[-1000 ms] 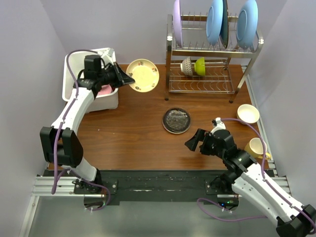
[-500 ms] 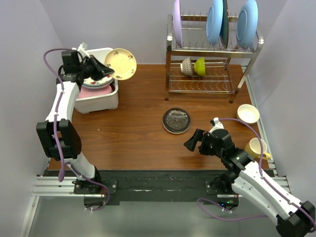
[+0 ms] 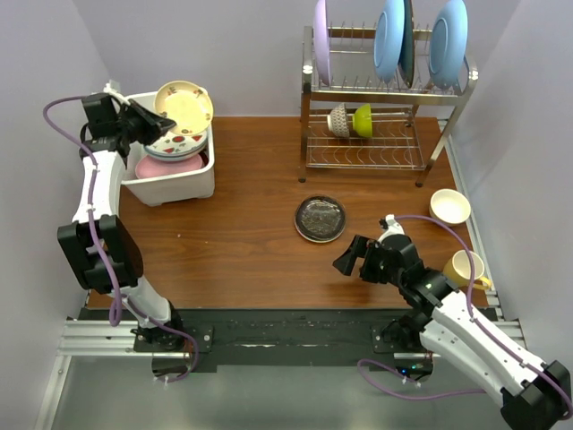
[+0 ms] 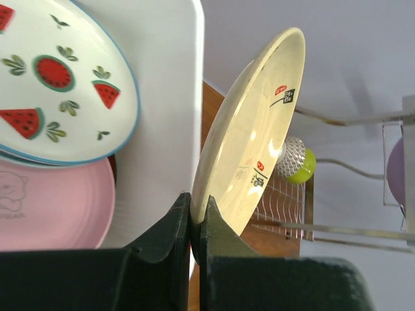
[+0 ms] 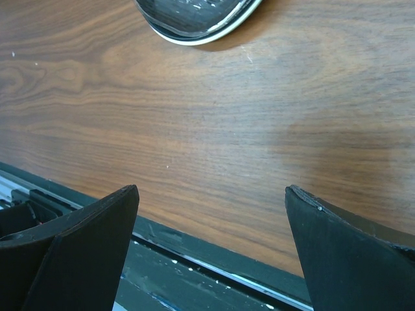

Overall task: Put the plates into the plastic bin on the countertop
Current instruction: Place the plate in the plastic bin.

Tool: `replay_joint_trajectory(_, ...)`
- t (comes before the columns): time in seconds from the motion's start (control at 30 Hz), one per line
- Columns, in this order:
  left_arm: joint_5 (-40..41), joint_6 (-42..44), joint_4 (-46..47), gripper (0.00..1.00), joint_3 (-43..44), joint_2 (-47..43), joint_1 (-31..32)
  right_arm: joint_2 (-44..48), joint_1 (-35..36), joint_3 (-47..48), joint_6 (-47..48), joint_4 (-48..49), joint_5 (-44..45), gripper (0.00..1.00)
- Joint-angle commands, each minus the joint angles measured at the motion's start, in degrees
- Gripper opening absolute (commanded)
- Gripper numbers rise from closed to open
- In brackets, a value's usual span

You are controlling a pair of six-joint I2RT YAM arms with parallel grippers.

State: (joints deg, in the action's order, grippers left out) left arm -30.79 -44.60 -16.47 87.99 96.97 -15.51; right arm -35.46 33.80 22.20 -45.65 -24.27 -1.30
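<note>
The left gripper lowers the small yellowish plate onto the fruit-motif plate [image 3: 176, 145] [image 4: 57, 80] next.
My left gripper [image 3: 146, 117] [image 4: 196, 212] is shut on the rim of the small yellowish plate [image 3: 184, 106] [image 4: 254, 139], holding it tilted above the white plastic bin [image 3: 175, 186] [image 4: 165, 116] at the countertop's [image 3: 242, 242] back left. Inside the bin, a white plate with fruit motifs [image 3: 179, 142] [image 4: 61, 91] lies on a pink plate [image 3: 161, 168] [image 4: 52, 207]. The dark glass plate [image 3: 320, 219] [image 5: 194, 16] lies flat mid-counter. My right gripper [image 3: 351, 258] [image 5: 211, 214] hovers open and empty just near and right of it, close to the front edge.
A two-tier steel wire rack [image 3: 385, 116] stands at the back right, holding a lilac plate [image 3: 320, 40], light-blue plates [image 3: 390, 38] and two bowls on the lower shelf. A cream bowl [image 3: 449, 206] and a mug [image 3: 466, 267] sit by the right edge.
My left arm has swung left with the yellowish plate, from beside the bin's right side to above it. The right arm has barely moved.
</note>
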Motion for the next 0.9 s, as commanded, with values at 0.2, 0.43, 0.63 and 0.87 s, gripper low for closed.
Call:
replay_joint_trajectory(0.2, 6.5, -2.8, 4.4, 0.00, -0.3, 3.8, -3.9, -1.4, 0.3, -0.7, -0.5, 3.6, -1.3, 0.99)
replay_joint_trajectory(0.43, 8.0, -3.0, 2.5, 0.00, 2.8, 8.6, -3.9, -2.2, 0.3, -1.1, -0.5, 4.5, -1.6, 0.99)
replay_joint_trajectory(0.63, 8.2, -3.0, 2.4, 0.00, 3.4, 11.4, -4.0, -2.9, 0.2, -1.2, -0.3, 4.8, -1.8, 0.99)
replay_joint_trajectory(0.87, 5.7, -3.0, 2.7, 0.00, 3.8, 14.9, -3.7, -4.1, 0.2, -1.4, -0.3, 5.9, -2.2, 0.99)
